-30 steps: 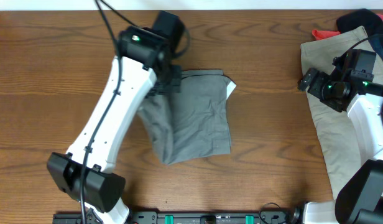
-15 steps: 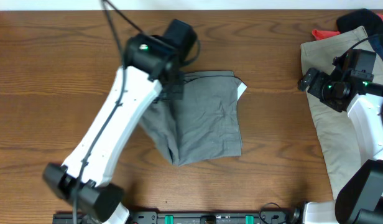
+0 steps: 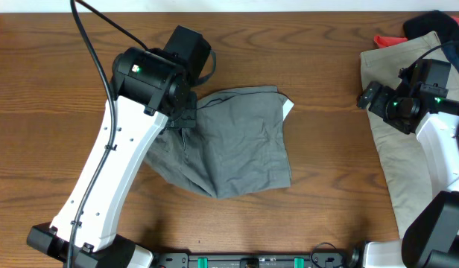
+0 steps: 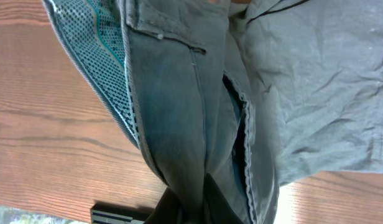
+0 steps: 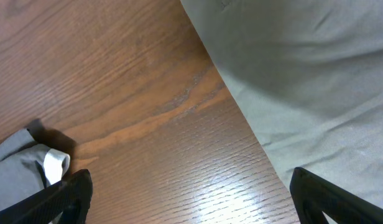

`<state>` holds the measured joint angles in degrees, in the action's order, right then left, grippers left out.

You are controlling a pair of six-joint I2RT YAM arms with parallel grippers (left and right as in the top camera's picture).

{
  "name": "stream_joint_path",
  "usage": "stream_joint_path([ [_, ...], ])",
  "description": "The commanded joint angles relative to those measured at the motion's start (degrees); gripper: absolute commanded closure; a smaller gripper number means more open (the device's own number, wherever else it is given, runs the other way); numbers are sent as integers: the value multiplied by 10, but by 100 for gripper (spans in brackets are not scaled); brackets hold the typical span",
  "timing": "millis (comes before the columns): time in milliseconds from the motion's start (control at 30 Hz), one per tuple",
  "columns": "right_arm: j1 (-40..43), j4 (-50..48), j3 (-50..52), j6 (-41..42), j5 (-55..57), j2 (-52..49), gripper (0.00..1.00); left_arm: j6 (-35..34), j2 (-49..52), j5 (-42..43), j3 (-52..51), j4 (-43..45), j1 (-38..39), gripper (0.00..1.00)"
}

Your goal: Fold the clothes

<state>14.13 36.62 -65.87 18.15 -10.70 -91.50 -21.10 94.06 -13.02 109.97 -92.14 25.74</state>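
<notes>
My left gripper sweeps to the right in the overhead view next, over the shorts' edge by the white tag (image 3: 277,134), and releases, because the held side still juts out.
The grey-green shorts (image 3: 237,145) lie folded in the middle of the table. My left gripper (image 3: 186,119) is shut on their left edge, and the cloth rises into the jaws in the left wrist view (image 4: 198,124), where the dotted waistband lining (image 4: 104,68) shows. The larger beige shorts (image 3: 404,160) lie spread at the right edge. My right gripper (image 3: 369,95) hovers open and empty at their left edge, with bare wood between its fingers (image 5: 73,193). The beige shorts also show in the right wrist view (image 5: 303,74). A red piece (image 3: 384,39) and a dark navy piece (image 3: 431,24) lie at the far right corner.
The wooden table (image 3: 58,89) is bare on the left and between the two pairs of shorts. A black rail (image 3: 252,260) runs along the front edge. The left arm's cable (image 3: 103,30) loops over the back left.
My left gripper has pulled back to the left while holding the grey-green shorts' edge, drawing the left side of the cloth out wider. The right arm has not moved.
</notes>
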Motion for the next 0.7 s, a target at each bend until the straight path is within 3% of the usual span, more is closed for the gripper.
stream_joint_path([
  [0, 2, 0, -7, -10, 0, -1, 1, -2, -1, -23, 13, -5, 12, 94],
  [267, 2, 0, -7, -10, 0, -1, 1, 4, 0, 57, 3, 89, 99, 94],
  [667, 2, 0, -7, -10, 0, -1, 1, 4, 62, 127, -75, 231, 158, 94],
])
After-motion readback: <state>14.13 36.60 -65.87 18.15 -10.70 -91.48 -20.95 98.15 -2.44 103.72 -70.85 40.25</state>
